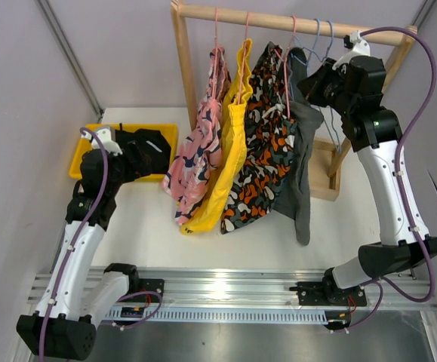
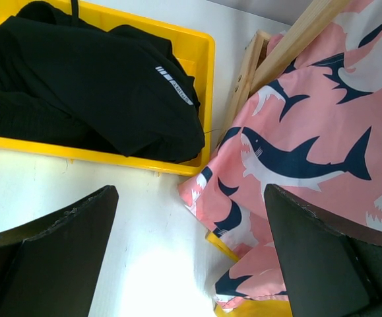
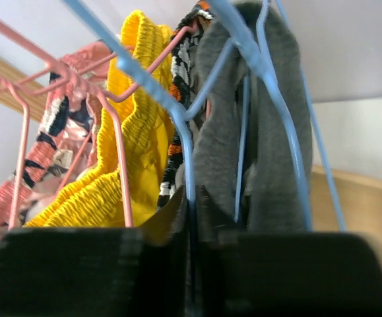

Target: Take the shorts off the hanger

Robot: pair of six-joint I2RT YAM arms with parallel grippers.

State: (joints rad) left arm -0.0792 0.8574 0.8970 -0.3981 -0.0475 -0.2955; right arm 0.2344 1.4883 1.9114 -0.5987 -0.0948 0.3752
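Observation:
Next, my left gripper swings and turns past the other hanging shorts to the grey pair's near edge. My right gripper holds the grey (image 1: 303, 143) shorts' hanger.
Four shorts hang on a wooden rail (image 1: 278, 20): pink shark-print (image 1: 197, 147), yellow (image 1: 229, 143), orange camouflage (image 1: 262, 143) and grey (image 1: 303, 143). The grey shorts (image 3: 276, 132) hang on a blue wire hanger (image 3: 177, 125). My right gripper (image 3: 192, 198) is up at the rail and shut on that hanger's wire beside the grey fabric. Black shorts (image 2: 92, 79) lie in a yellow bin (image 2: 204, 59). My left gripper (image 2: 191, 257) hovers open over the white table between the bin and the pink shorts' hem (image 2: 296, 152), holding nothing.
The rack's wooden post (image 2: 296, 39) and foot (image 1: 325, 170) stand on the table behind the hanging shorts. Pink hangers (image 3: 111, 139) carry the other shorts. Spare blue hangers (image 1: 325, 34) hang at the rail's right end. Walls close both sides.

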